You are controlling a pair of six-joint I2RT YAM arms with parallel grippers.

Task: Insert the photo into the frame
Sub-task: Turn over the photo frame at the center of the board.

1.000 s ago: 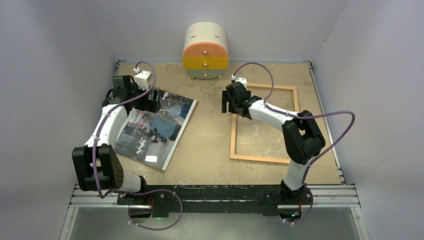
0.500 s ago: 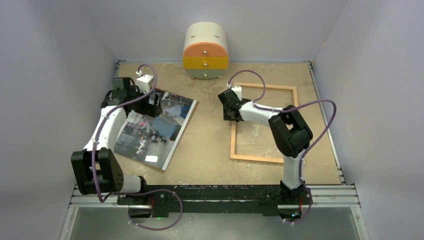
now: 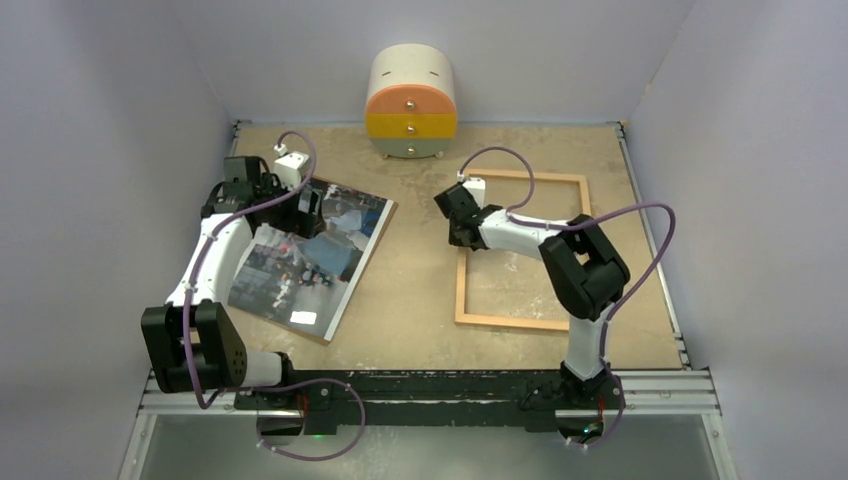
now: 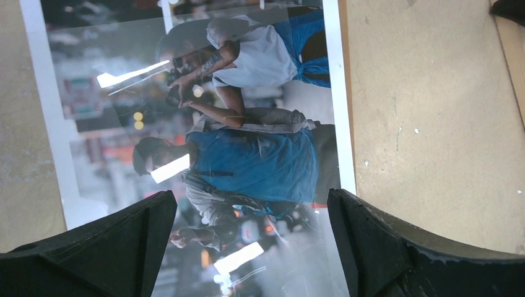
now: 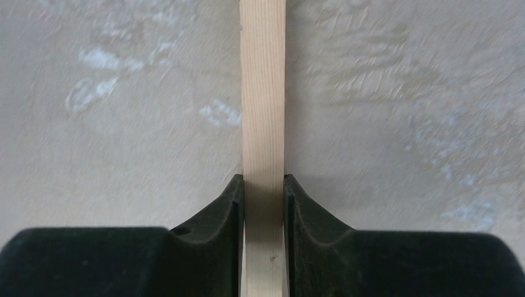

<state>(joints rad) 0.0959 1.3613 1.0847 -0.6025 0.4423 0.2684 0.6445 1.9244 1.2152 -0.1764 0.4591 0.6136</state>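
Note:
The right gripper lifts and tilts toward the photo point(image 3: 310, 255) next, bringing the held bar over the bare table beside it. Then it lets go of the bar, once the frame stands on edge, and will grip the bar afresh to tip the frame over to the other side.
The photo point(image 3: 310, 255), a glossy print of people in blue and white, lies tilted on the left of the table. My left gripper point(image 3: 305, 205) hovers over its far part, open; in the left wrist view the photo point(image 4: 247, 142) fills the space between the spread fingers of the gripper point(image 4: 251, 198). The frame point(image 3: 510, 321), thin light wood, lies flat on the right. My right gripper point(image 3: 462, 232) is on its left bar about midway along. In the right wrist view the gripper point(image 5: 263, 179) has its fingers pressed against both sides of the wooden bar of the frame point(image 5: 263, 93).
A round cream, orange and yellow drawer cabinet point(image 3: 411, 102) stands at the back middle. A brown board edge point(image 3: 366, 258) shows under the photo's right side. Grey walls close in the table on three sides.
My right gripper has moved left and down onto the frame's left bar and closed on it; the frame has shifted slightly left. The left arm has barely moved.

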